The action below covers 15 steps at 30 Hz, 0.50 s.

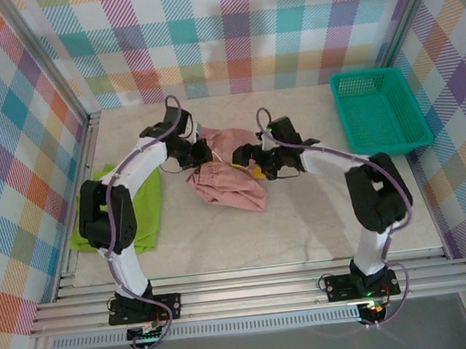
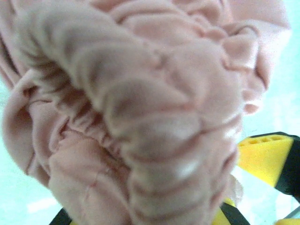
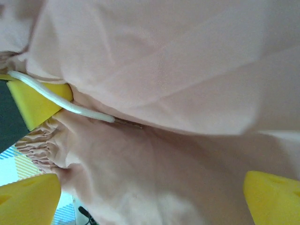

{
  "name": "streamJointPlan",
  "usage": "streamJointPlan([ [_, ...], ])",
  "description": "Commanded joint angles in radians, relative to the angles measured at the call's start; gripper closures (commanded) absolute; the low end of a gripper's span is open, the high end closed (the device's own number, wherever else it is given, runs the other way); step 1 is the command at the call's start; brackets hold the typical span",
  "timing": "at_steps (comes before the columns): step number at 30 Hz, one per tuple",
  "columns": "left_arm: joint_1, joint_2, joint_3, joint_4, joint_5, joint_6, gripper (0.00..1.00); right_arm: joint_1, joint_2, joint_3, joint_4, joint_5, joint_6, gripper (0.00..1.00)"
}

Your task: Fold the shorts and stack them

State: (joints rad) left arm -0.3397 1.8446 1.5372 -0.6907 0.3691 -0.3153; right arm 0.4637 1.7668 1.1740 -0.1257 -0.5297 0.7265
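Observation:
My left gripper lifts the gathered pink waistband across to the green shorts (image 1: pixel 143 209) next, holds it high over them and releases it, because they already lie flat and folded.
The pink shorts (image 1: pixel 229 181) hang from my left gripper above the middle of the table, between my two grippers. My left gripper (image 1: pixel 201 153) is at their left upper edge, shut on the gathered pink waistband (image 2: pixel 140 117), which bulges up close to its camera. From the right, my right gripper (image 1: pixel 253 161) stands open with its yellow fingertips (image 3: pixel 28 199) wide apart and pink cloth (image 3: pixel 178 154) lying between them. A white drawstring (image 3: pixel 61 101) runs across that cloth. The green shorts (image 1: pixel 143 209) lie flat and folded at the left, partly under my left arm.
A teal mesh basket (image 1: pixel 365 74) stands at the back right corner. Metal rails run along the table's near edge (image 1: pixel 253 292) and left side. Bare table top (image 1: pixel 304 225) lies in front of the pink shorts.

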Motion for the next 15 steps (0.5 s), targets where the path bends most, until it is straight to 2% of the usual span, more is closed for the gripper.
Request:
streamJointPlan([
  [1,-0.001,-0.079,0.077,-0.186,-0.064,0.075,1.00,-0.012,-0.120,0.007,-0.102,0.056,-0.080,0.00],
  [10,0.037,-0.212,0.146,-0.365,-0.109,0.119,1.00,-0.014,-0.275,-0.016,-0.185,0.128,-0.139,0.01],
  [15,0.102,-0.257,0.186,-0.453,-0.101,0.195,1.00,-0.013,-0.298,-0.034,-0.170,0.107,-0.127,0.00],
])
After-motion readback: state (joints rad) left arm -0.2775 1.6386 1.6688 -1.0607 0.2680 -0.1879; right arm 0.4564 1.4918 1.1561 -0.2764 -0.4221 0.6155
